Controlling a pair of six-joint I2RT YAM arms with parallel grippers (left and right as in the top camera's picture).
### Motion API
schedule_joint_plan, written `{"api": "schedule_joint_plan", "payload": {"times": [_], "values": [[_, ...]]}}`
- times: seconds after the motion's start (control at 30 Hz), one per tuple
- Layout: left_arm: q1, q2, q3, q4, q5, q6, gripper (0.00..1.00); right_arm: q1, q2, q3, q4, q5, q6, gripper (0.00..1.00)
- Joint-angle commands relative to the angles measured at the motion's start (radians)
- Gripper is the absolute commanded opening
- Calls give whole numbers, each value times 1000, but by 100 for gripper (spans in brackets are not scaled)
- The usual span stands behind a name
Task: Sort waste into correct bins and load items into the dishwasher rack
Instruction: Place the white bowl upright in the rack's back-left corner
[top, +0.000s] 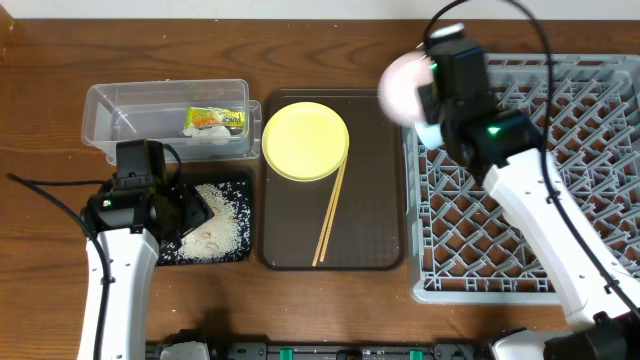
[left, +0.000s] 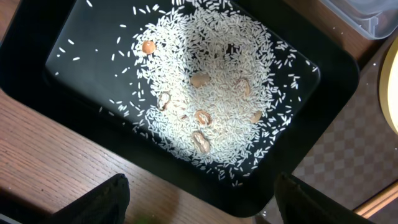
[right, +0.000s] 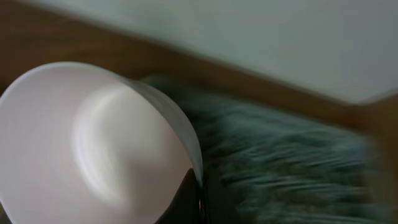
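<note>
The rack's empty far rows are below my right gripper, to its right in the overhead view. I need to swing over, turn and lower the bowl (top: 400, 84), then let go of it.
My right gripper (top: 424, 92) is shut on the rim of the white bowl (top: 400, 84) and holds it in the air over the left far corner of the grey dishwasher rack (top: 560, 200). The right wrist view shows the bowl (right: 93, 143) pinched by its rim at the fingers (right: 196, 194), with the rack (right: 292, 168) blurred behind. My left gripper (top: 188, 212) is open and empty over the black tray (top: 235, 185), which holds loose rice (top: 215, 228). In the left wrist view the rice (left: 211, 93) lies heaped in the middle of the tray (left: 74, 81), just beyond the open fingers (left: 205, 208). The clear tub (top: 110, 110) holds the snack wrapper (top: 214, 120) and white tissue (top: 212, 139).
The yellow plate (top: 305, 140) and the chopsticks (top: 331, 215) lie on the dark brown serving tray (top: 375, 200) between the bins and the rack. A light blue shape (top: 429, 136) shows under my right arm at the rack's left edge. A few brown bits (left: 200, 142) lie in the rice.
</note>
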Motion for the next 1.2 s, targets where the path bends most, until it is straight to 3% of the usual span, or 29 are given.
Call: {"api": "schedule_joint_plan", "payload": {"times": [0.0, 0.17, 0.57, 0.97, 1.17], "values": [[5, -2, 7, -1, -2, -5, 78, -42, 0, 11, 77, 342, -201, 1], [5, -2, 7, -1, -2, -6, 77, -106, 55, 11, 203, 518, -262, 1], [5, -2, 7, -2, -2, -6, 78, -212, 288, 11, 270, 769, -249, 1], [5, -2, 7, -2, -2, -6, 78, -168, 380, 2, 230, 667, -161, 1], [5, -2, 7, -2, -2, -5, 78, -145, 380, 0, 122, 480, -87, 4]]}}
